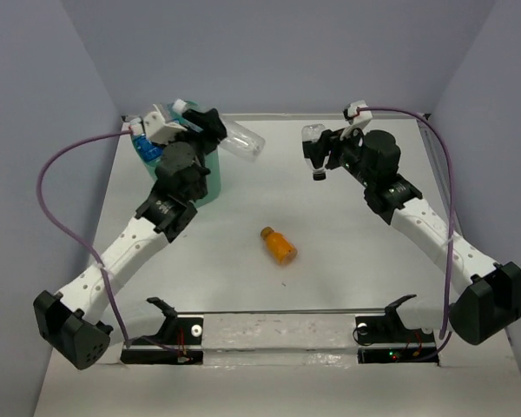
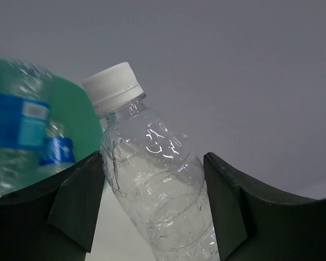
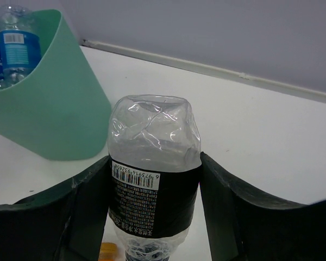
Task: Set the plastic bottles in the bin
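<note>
The clear bottle sticks out past the bin's rim, so my left gripper next needs to swing and turn to the left in the top view, then lower over the bin's opening [image 1: 148,148] [image 2: 49,128].
My left gripper [image 1: 215,130] is shut on a clear bottle with a white cap [image 1: 245,142], held in the air beside the mint-green bin [image 1: 210,181]. In the left wrist view the fingers [image 2: 79,201] press both sides of this bottle [image 2: 152,157]. Blue-labelled bottles [image 1: 144,153] lie in the bin. My right gripper [image 1: 326,155] is shut on a clear bottle with a black label [image 1: 313,146], cap down, above the table's far right; it also shows in the right wrist view [image 3: 152,185]. An orange bottle [image 1: 279,246] lies on the table's middle.
The bin [image 3: 54,114] stands at the far left corner near the walls, seen with blue-labelled bottles [image 3: 19,43] inside. Purple cables loop out from both arms. A rail with two black brackets [image 1: 278,334] runs along the near edge.
</note>
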### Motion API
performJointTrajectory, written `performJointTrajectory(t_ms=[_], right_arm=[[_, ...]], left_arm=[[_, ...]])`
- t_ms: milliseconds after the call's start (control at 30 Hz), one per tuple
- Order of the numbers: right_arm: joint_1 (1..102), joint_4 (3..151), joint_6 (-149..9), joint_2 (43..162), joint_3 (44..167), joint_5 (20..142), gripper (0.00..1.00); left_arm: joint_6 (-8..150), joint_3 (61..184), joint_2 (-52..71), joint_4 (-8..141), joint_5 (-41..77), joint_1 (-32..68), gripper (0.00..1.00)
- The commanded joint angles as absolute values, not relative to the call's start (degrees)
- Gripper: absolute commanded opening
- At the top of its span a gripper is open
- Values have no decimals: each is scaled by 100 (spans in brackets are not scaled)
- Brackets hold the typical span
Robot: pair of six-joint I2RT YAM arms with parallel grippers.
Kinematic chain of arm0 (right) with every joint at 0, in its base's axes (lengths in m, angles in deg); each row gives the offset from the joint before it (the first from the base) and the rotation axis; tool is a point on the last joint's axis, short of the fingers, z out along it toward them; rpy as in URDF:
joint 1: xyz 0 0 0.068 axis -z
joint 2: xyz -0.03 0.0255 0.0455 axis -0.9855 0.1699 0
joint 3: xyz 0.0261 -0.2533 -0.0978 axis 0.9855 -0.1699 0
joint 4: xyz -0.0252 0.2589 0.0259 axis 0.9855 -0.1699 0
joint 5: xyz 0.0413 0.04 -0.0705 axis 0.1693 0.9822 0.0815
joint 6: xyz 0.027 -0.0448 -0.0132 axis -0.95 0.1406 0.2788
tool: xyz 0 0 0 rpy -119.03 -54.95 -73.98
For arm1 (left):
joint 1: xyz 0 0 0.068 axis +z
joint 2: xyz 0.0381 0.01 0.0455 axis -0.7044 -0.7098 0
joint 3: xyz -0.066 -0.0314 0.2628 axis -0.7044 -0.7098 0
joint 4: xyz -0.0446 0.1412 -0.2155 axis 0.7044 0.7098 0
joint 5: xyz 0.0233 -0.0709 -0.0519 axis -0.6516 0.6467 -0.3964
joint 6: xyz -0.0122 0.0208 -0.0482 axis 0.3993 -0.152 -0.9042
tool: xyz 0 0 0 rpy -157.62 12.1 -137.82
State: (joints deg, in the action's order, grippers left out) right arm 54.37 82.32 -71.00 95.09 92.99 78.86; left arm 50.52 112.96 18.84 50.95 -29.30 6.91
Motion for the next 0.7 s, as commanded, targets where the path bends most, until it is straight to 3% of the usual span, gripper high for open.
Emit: performJointTrajectory(t_ms=[0,200,300,667], right_arm=[[5412,9020,-7652,9426,9096,8201,44],[5105,9249,-7732,9479,8982,8404,45],[5051,9249,-7740,9479,8990,8474,45],[4630,9556,-7890,9943,9297,8607,45]], left_arm=[[6111,11979,2196,6009,-3158,1927,66],[7228,12306,1977,6037,-4088,2939,66],[7790,12447,1704,5905,-4670,3001,66],[9372,11674,650,4595,-4837,2782,67]])
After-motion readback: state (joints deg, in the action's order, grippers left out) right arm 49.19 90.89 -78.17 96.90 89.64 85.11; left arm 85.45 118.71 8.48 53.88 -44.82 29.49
